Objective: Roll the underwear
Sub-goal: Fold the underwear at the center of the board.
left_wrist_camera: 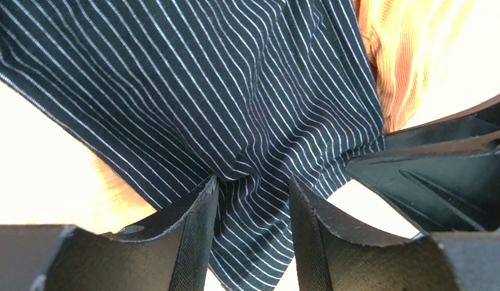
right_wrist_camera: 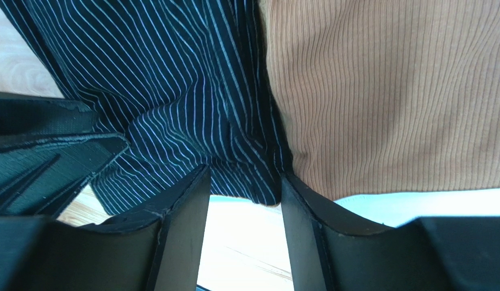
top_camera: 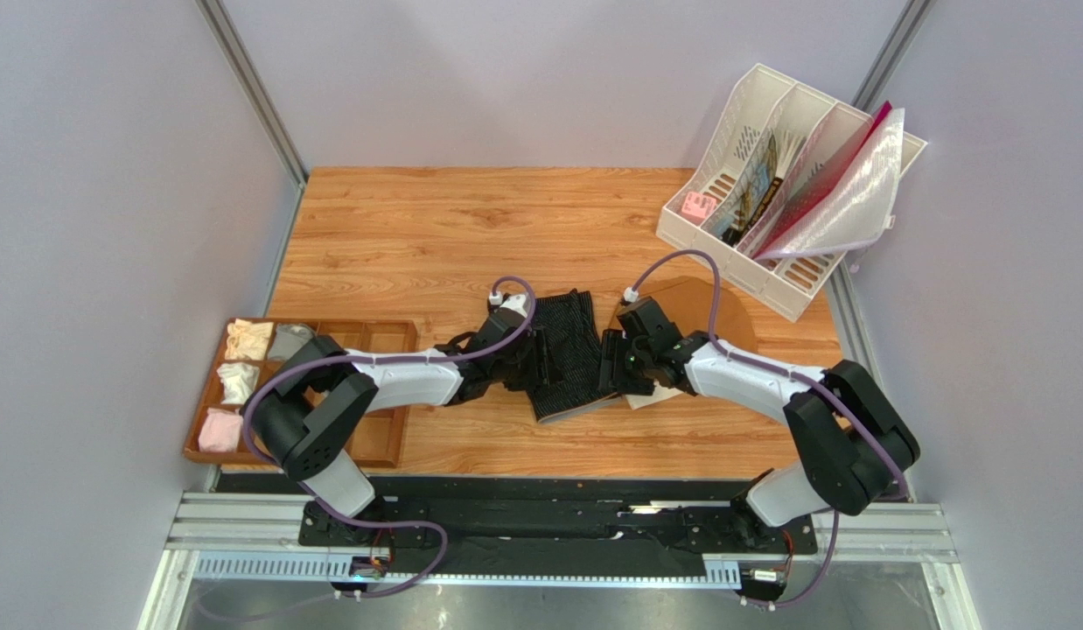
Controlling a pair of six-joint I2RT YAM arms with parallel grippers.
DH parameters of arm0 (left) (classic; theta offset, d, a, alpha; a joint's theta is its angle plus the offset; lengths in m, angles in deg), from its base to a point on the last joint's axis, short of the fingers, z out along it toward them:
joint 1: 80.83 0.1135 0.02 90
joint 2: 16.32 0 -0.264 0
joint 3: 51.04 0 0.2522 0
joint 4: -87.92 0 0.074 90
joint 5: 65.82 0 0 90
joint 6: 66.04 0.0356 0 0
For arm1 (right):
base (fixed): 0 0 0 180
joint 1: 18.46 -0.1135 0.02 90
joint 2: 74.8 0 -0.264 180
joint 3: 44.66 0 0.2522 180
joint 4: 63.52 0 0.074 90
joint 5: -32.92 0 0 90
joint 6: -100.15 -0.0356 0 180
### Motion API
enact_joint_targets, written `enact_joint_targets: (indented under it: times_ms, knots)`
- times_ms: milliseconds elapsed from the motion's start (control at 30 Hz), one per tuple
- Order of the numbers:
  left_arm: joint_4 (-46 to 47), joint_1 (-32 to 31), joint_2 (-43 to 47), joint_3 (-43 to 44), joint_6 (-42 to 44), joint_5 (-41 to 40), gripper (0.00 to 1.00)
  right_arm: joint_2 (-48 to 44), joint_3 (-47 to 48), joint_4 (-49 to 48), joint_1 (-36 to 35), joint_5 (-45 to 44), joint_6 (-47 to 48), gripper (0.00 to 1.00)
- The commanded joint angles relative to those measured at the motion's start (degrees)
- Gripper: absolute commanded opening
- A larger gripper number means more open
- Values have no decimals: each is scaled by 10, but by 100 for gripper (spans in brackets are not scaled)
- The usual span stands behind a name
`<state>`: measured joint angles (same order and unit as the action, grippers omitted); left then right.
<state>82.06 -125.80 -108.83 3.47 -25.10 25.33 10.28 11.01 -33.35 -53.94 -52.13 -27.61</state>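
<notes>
Next, the right gripper shifts slightly toward the brown briefs and closes on the folded edge at the underwear's near corner [right_wrist_camera: 258, 180], which lies between its open fingers.
The underwear [top_camera: 569, 352] is black with fine pale stripes and lies on the wooden table between my two arms. My left gripper [top_camera: 534, 362] comes in from its left; in the left wrist view this gripper [left_wrist_camera: 252, 182] is open, its fingers straddling a puckered part of the underwear [left_wrist_camera: 192, 91]. My right gripper [top_camera: 618, 368] comes in from the right. In the right wrist view it [right_wrist_camera: 245, 177] stands open at the edge of the underwear [right_wrist_camera: 173, 97], with bare table between the fingers.
Brown ribbed briefs [right_wrist_camera: 386, 91] [top_camera: 702, 305] lie against the underwear's right side, partly under the right arm. A brown tray [top_camera: 376, 336] with rolled cloths sits at the left. A white file rack [top_camera: 718, 171] stands at the back right.
</notes>
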Motion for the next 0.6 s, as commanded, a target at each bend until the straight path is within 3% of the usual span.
enact_joint_targets:
  times_ms: [0, 567]
  knots:
    - [-65, -4, 11, -22, 19, -26, 53, -2, -23, -37, 9, 13, -16, 52]
    - [-67, -7, 17, -27, 19, -28, 53, -69, -32, -33, 23, -3, -8, 59]
